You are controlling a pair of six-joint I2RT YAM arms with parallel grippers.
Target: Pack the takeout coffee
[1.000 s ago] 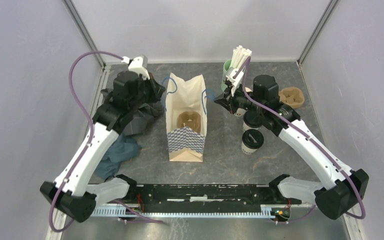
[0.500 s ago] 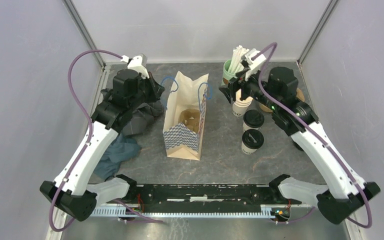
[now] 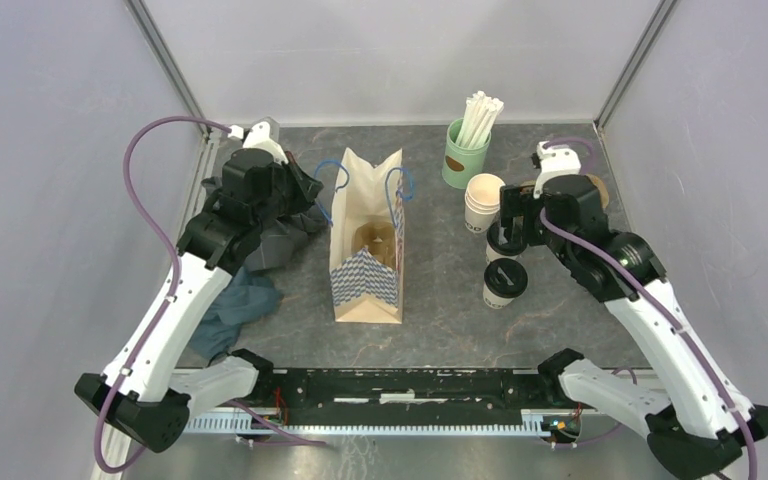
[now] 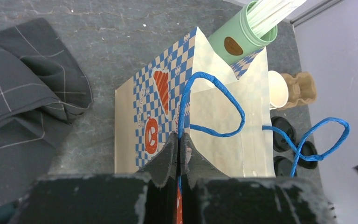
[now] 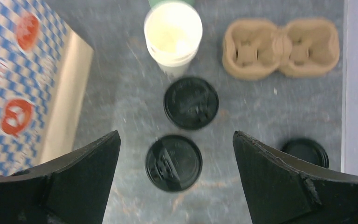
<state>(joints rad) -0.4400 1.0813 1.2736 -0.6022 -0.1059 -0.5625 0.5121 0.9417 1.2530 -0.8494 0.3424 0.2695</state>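
The near cup's black lid [image 3: 506,277] [image 5: 174,163] is between the open fingers in the wrist view, so the robot's right gripper will next move down and come back onto this lid.
Two takeout coffee cups with black lids stand right of the bag: the near cup [image 3: 505,280] [image 5: 174,163] and the far cup [image 3: 505,245] [image 5: 191,102]. My right gripper [image 3: 512,215] [image 5: 176,134] hangs wide open above them with nothing between its fingers; in the right wrist view the near lid lies between the fingertips. The blue-checked paper bag [image 3: 367,262] [image 4: 214,135] stands open at the centre with a brown carrier [image 3: 375,240] inside. My left gripper [image 3: 312,190] [image 4: 181,136] is shut on the bag's left blue handle [image 4: 209,105].
A stack of open white cups [image 3: 484,202] [image 5: 173,35] and a green cup of straws [image 3: 465,150] [image 4: 242,35] stand behind the lidded cups. A second brown carrier [image 5: 281,49] and a loose black lid [image 5: 305,151] lie at the right. Dark cloths [image 3: 260,250] lie left of the bag.
My right gripper has let go of the bag's right handle, opened wide and swung right and toward the near side, over the lidded cups. The left gripper keeps its hold.
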